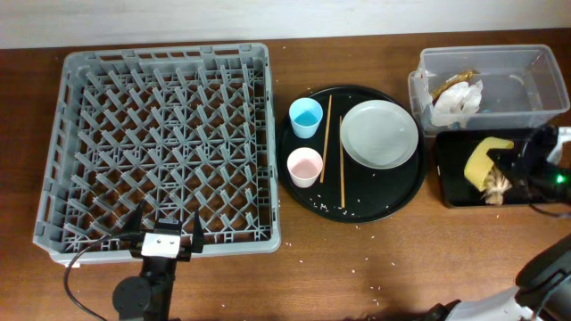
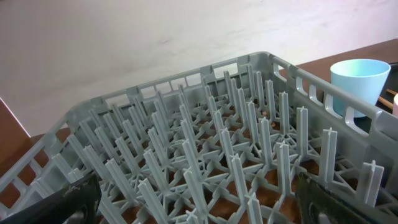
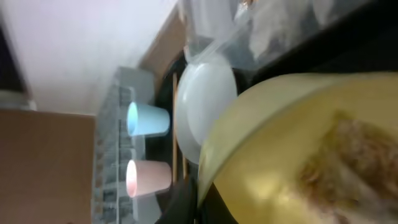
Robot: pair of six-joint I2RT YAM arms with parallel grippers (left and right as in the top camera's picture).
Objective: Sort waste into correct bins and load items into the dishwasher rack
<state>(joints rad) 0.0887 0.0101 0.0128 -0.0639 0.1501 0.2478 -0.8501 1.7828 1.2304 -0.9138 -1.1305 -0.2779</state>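
I will next swing my right gripper to its left in the overhead view, to the round tray's open near part, then level, lower and release the bowl.
The grey dishwasher rack [image 1: 161, 134] fills the left side and holds nothing; it also fills the left wrist view [image 2: 205, 143]. My left gripper [image 1: 166, 223] [image 2: 199, 208] is open and empty over the rack's front edge. My right gripper [image 1: 516, 165] [image 3: 208, 202] is shut on the rim of the yellow bowl [image 1: 484, 156] [image 3: 280, 137], tilted over the flat black tray [image 1: 455, 192]. Beige-brown food chunks [image 1: 493, 189] [image 3: 348, 162] are at the bowl's lower lip. The white napkin with brown wrapper [image 1: 457, 102] lies in the clear tub [image 1: 535, 67].
A round black tray [image 1: 357, 201] in the middle holds the blue cup [image 1: 305, 116], the pink cup [image 1: 304, 167], the pale plate [image 1: 379, 134] and two chopsticks [image 1: 326, 129], lying apart. Rice grains [image 1: 357, 267] are scattered on the tray and the wooden table.
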